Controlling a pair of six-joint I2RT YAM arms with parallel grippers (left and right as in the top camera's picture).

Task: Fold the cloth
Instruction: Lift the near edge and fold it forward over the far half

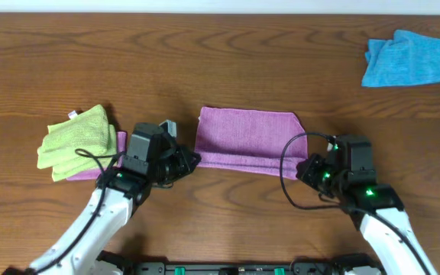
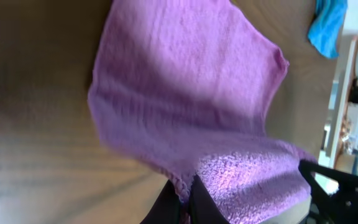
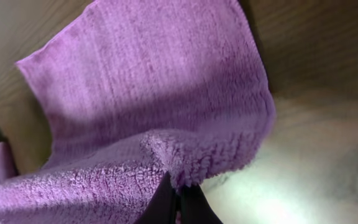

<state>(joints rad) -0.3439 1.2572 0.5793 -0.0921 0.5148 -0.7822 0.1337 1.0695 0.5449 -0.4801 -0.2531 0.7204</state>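
The robot next needs to move the cloth's pinched hem in its right gripper outward and down toward the cloth's far corner (image 1: 293,116) and let it go, since that corner is still uncovered.
The purple-magenta cloth (image 1: 247,131) lies in the middle of the table, its near edge raised and turned a little over itself. My left gripper (image 1: 192,160) is shut on the near left corner. In the left wrist view the black fingers (image 2: 202,204) pinch the cloth's (image 2: 185,81) hem, with my left gripper (image 2: 187,198) at the bottom of the picture. My right gripper (image 1: 305,166) is shut on the near right corner. The right wrist view has the cloth (image 3: 148,81) bunched over my right gripper (image 3: 178,194). A white tag shows on the lime-green cloth.
A lime-green cloth (image 1: 78,138) lies folded at the left, on top of another purple piece (image 1: 107,169), close to my left arm. A bright blue cloth (image 1: 408,58) is crumpled at the far right; the left wrist view shows the blue cloth (image 2: 328,25) too. The wooden table (image 1: 228,61) lies under all of it.
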